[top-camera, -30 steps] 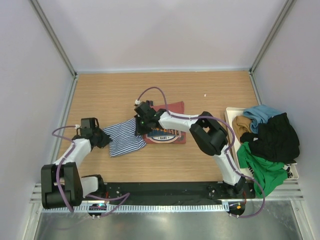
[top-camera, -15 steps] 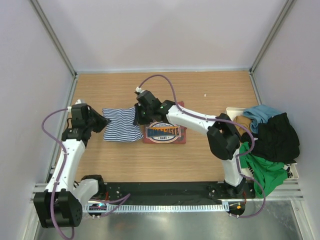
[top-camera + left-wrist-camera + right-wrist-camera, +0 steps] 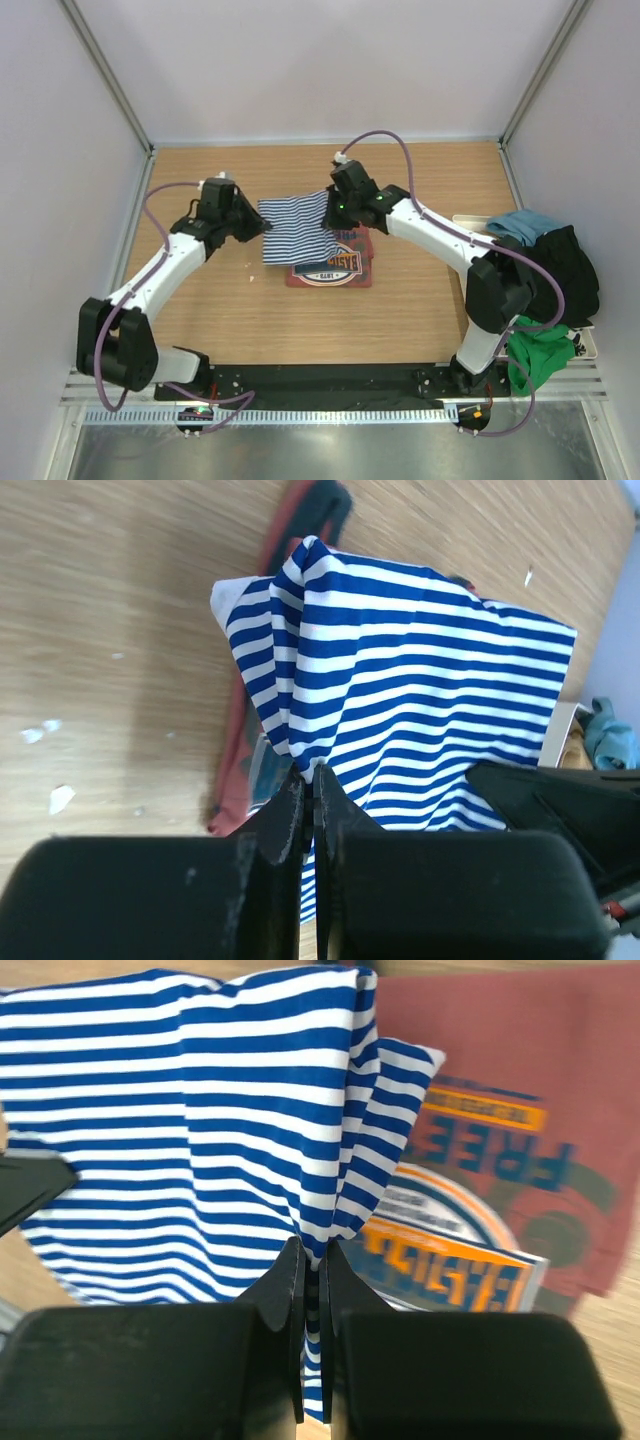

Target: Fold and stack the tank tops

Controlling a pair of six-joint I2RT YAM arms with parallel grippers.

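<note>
My right gripper should next carry the off-center striped top toward the tray, lower it and release it, because the red top's uncovered side point(image 3: 366, 252) point(image 3: 595, 1230) lies below there.
The folded navy-and-white striped tank top point(image 3: 296, 228) hangs in the air between my two grippers, over the left part of the rust-red tank top point(image 3: 345, 263). That red top lies folded flat on the table with an orange-and-blue print facing up point(image 3: 480, 1230). My left gripper point(image 3: 258, 228) is shut on the striped top's left corner point(image 3: 310, 772). My right gripper point(image 3: 334, 212) is shut on its right corner point(image 3: 318, 1250). In the left wrist view the striped cloth point(image 3: 400, 680) spreads out ahead, with the red top's edge point(image 3: 245, 740) beneath it.
A white tray point(image 3: 462, 222) at the right table edge holds a heap of teal, black, brown and green clothes point(image 3: 545, 270). Small white specks point(image 3: 250, 276) lie on the wooden table point(image 3: 200, 320). Grey walls close in the left, back and right sides.
Both grippers have carried the striped top up and to the right, from the table's left part to over the red top. The cloth is now stretched between them.
</note>
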